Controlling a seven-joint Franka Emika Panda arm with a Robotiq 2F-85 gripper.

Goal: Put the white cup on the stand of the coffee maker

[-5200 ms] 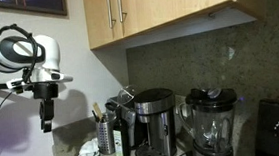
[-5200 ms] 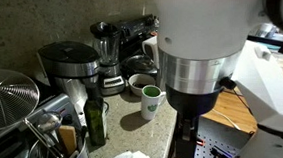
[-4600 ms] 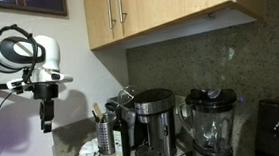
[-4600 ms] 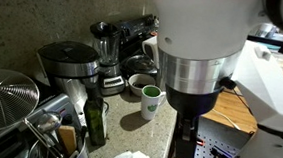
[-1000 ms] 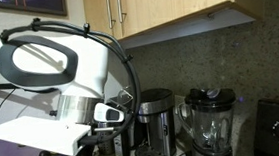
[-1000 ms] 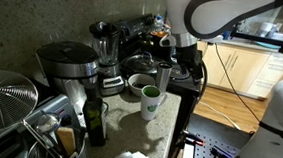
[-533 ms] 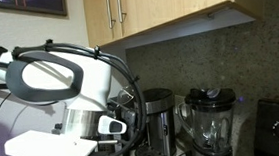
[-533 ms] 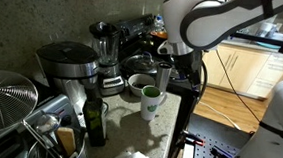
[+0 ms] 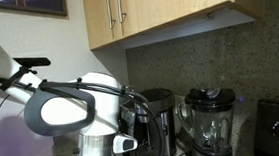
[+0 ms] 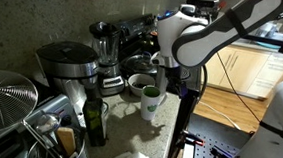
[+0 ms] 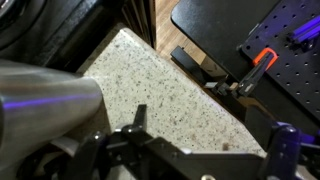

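Next, my gripper lowers and shifts outward from my base to close on the white cup.
The white cup (image 10: 152,104), with a green inside, stands on the granite counter. The silver and black coffee maker shows in both exterior views (image 9: 155,120) (image 10: 66,66). My gripper (image 10: 163,81) hangs beside the cup, near the counter's edge. In the wrist view the gripper (image 11: 205,135) is open and empty, with both black fingers spread over speckled counter. The cup is not clearly seen in the wrist view. A blurred silver cylinder (image 11: 45,100) fills the left of that view. The arm hides the cup in an exterior view (image 9: 77,118).
A blender (image 10: 106,48) (image 9: 210,123) stands beside the coffee maker. A white bowl (image 10: 138,85) sits behind the cup. A green bottle (image 10: 95,121) and a metal colander (image 10: 5,95) stand nearer. The counter edge and a black pegboard with an orange clamp (image 11: 262,58) lie beyond.
The arm has swung in from high up and lowered, and the gripper has moved to the counter edge beside the cup. The cup has not moved.
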